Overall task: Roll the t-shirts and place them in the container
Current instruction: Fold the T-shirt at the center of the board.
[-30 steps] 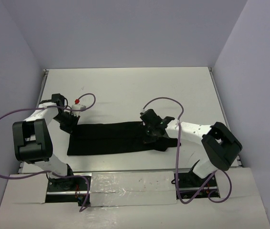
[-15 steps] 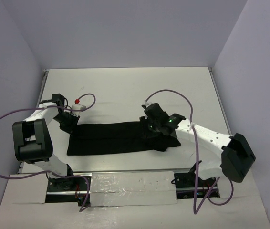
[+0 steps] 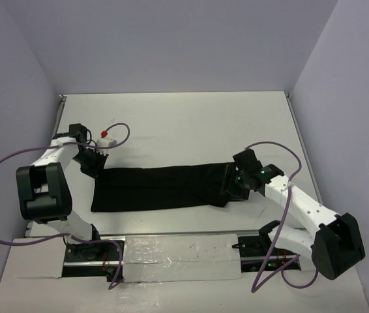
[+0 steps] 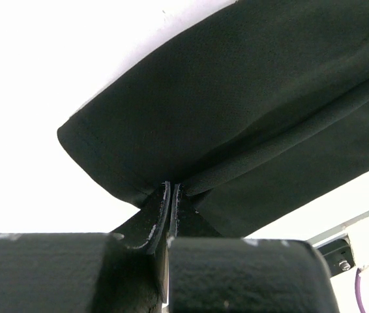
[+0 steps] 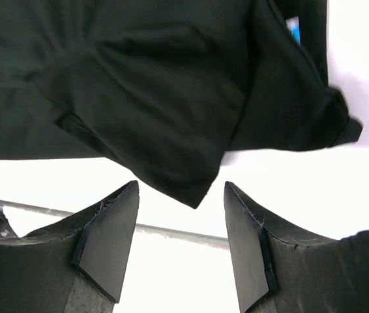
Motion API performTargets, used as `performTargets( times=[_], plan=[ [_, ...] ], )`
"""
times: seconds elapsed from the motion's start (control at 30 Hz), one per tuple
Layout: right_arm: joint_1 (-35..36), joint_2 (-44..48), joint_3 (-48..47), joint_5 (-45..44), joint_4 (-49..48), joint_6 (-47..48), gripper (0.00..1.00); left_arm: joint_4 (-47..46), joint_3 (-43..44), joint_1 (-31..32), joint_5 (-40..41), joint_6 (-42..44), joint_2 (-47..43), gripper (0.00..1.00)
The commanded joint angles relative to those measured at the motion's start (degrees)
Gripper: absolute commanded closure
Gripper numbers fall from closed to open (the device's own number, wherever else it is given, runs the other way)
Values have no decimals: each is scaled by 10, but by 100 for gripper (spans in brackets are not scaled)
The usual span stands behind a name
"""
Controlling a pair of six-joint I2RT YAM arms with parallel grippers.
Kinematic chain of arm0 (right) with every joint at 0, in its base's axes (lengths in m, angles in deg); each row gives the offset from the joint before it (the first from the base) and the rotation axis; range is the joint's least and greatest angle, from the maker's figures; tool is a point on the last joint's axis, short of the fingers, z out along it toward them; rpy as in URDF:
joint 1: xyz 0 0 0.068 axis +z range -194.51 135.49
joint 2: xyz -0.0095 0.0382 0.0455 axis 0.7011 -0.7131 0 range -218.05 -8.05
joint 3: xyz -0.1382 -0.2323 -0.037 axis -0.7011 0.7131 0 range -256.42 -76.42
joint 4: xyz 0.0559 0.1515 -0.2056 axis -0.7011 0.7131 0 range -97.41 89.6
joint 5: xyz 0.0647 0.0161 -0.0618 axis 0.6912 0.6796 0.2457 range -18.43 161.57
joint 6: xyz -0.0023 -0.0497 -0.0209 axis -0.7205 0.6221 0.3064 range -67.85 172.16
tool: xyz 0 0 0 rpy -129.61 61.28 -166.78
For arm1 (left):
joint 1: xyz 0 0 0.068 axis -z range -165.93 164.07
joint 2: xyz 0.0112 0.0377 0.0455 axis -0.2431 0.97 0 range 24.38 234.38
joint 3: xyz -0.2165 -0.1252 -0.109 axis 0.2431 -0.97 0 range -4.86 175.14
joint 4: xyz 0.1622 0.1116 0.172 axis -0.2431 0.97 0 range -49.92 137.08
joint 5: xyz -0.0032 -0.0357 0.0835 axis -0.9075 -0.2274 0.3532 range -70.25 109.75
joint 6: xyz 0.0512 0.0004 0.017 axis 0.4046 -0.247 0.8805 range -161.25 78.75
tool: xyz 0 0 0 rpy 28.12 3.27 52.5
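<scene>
The t-shirt's loose corner (image 3: 222, 204) (image 5: 194, 194) is between my open fingers and still has to be pinched. My right gripper needs to go down onto it and close on the hem there.
A black t-shirt (image 3: 162, 188) lies folded into a long strip across the table, left to right. My left gripper (image 3: 94, 163) is at its far left corner. In the left wrist view its jaws (image 4: 171, 190) are shut on a fold of the t-shirt (image 4: 236, 98), which lifts slightly there. My right gripper (image 3: 236, 185) is at the strip's right end, open. In the right wrist view a corner of a sleeve (image 5: 194, 189) hangs just between the fingertips (image 5: 180, 185) with nothing pinched, and the rest of the t-shirt (image 5: 139, 85) spreads beyond.
A strip of silver tape (image 3: 178, 251) runs along the near table edge between the arm bases. The metal table rail (image 5: 171, 229) shows under the right fingers. Purple cables (image 3: 116, 130) loop off both arms. Walls close in on the left, back and right.
My right gripper has opened, let go of the fabric and moved a little way right along the strip to its right end. My left gripper stays shut on its corner.
</scene>
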State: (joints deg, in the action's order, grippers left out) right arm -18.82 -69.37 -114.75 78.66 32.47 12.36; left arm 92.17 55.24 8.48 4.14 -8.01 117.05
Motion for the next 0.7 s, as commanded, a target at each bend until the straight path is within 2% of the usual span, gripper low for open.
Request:
performTargets(
  times=[0.0, 0.23, 0.4, 0.5, 0.53, 0.63, 0.67],
  plan=[
    [-6, 3, 18, 29, -1, -28, 38, 6, 20, 4, -1, 0, -19, 99],
    [-11, -33, 54, 92, -65, -44, 37, 3, 18, 5, -3, -5, -17, 99],
    [-12, -56, 66, 67, -119, -55, 40, 2, 6, 5, -6, -8, -20, 100],
    [-13, -87, 62, 72, -144, -56, 60, 3, -1, 5, -5, -7, -24, 100],
    [-13, -93, 61, 70, -146, -56, 75, 3, -1, 5, -2, -6, -25, 100],
    [-16, -87, 50, 52, -128, -51, 96, 8, 4, 4, -2, -6, -28, 100],
    [-17, -80, 43, 49, -122, -50, 99, 9, 5, 5, -1, -6, -28, 100]
  ],
)
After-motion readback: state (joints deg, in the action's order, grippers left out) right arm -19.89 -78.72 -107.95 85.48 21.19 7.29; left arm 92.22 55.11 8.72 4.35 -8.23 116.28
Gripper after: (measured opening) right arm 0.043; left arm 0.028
